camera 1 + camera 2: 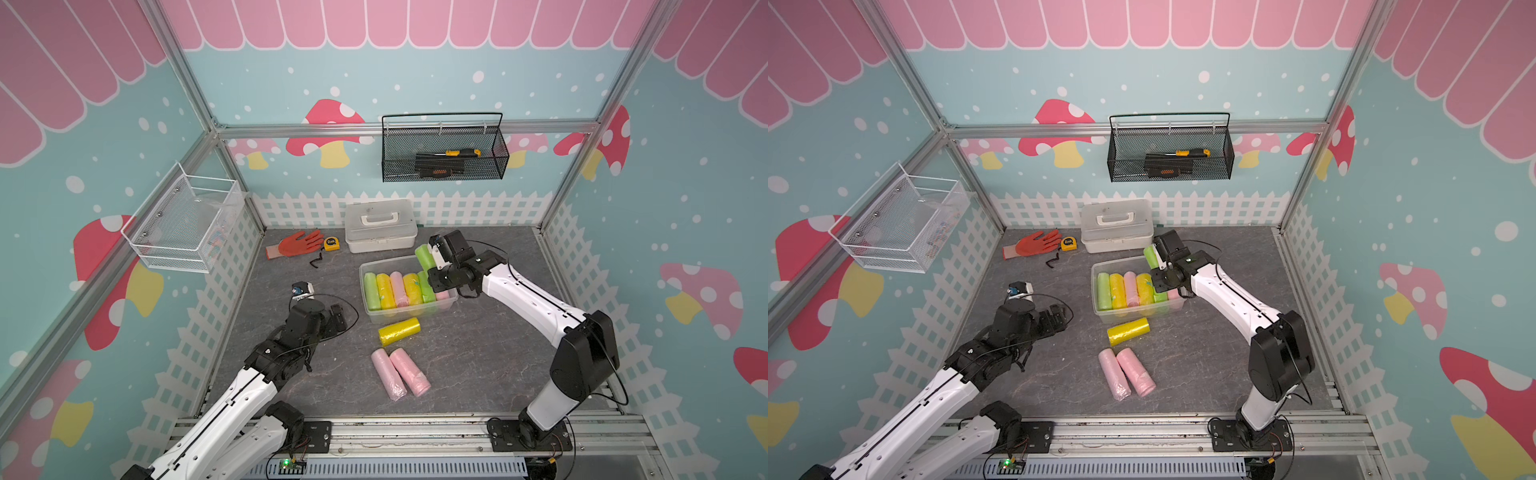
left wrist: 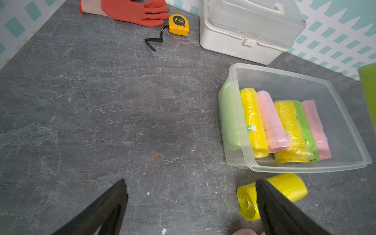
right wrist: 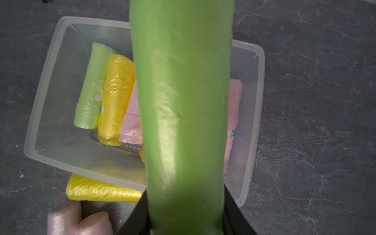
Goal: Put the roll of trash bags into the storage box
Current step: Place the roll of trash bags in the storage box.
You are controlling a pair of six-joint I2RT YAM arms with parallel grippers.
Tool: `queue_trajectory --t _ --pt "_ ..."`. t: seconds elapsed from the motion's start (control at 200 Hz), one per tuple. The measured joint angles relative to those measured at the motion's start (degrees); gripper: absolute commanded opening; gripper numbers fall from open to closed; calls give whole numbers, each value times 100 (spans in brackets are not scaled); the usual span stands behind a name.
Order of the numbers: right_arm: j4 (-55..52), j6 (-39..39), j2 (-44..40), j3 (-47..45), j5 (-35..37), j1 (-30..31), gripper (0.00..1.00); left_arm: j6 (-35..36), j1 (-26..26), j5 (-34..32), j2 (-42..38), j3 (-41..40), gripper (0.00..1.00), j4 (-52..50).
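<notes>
The endmost pink and green rolls lie below my right gripper. My right gripper will move down into the box (image 1: 367, 309) and let go of the green roll on top of those rolls.
The storage box (image 1: 367, 309) (image 1: 1099, 308) is a clear tub on the grey table, and several green, yellow and pink rolls lie side by side in it. My right gripper (image 1: 432, 254) (image 3: 185, 195) is shut on a green roll of trash bags (image 1: 424, 254) (image 1: 1150, 255) (image 3: 183, 101). It holds this roll above the far right part of the box (image 3: 40, 101). A yellow roll (image 1: 399, 331) (image 2: 289, 184) lies just in front of the box, and two pink rolls (image 1: 399, 374) lie nearer. My left gripper (image 1: 338, 318) (image 2: 190, 181) hangs open and empty left of the yellow roll.
A white case with a handle (image 1: 380, 224) stands behind the box. An orange glove (image 1: 297, 243) and a yellow tape measure (image 1: 331, 243) lie at the back left. A black wire basket (image 1: 444, 151) hangs on the back wall and a white mesh basket (image 1: 187, 224) on the left wall.
</notes>
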Motion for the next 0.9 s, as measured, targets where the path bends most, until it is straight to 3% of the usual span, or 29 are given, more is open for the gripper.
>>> queue_trajectory --t 0.61,0.79,0.845,0.901 --pt "-98 391 1097 98 142 -61 17 -24 4 83 -7 0 99 2" --pt "-125 588 1106 96 177 -98 27 -26 7 83 -37 0 99 2" --pt "-127 621 1106 96 177 -111 34 -24 7 90 -37 0 99 0" --pt "-125 654 1106 94 177 -114 47 -26 7 92 -44 0 99 0"
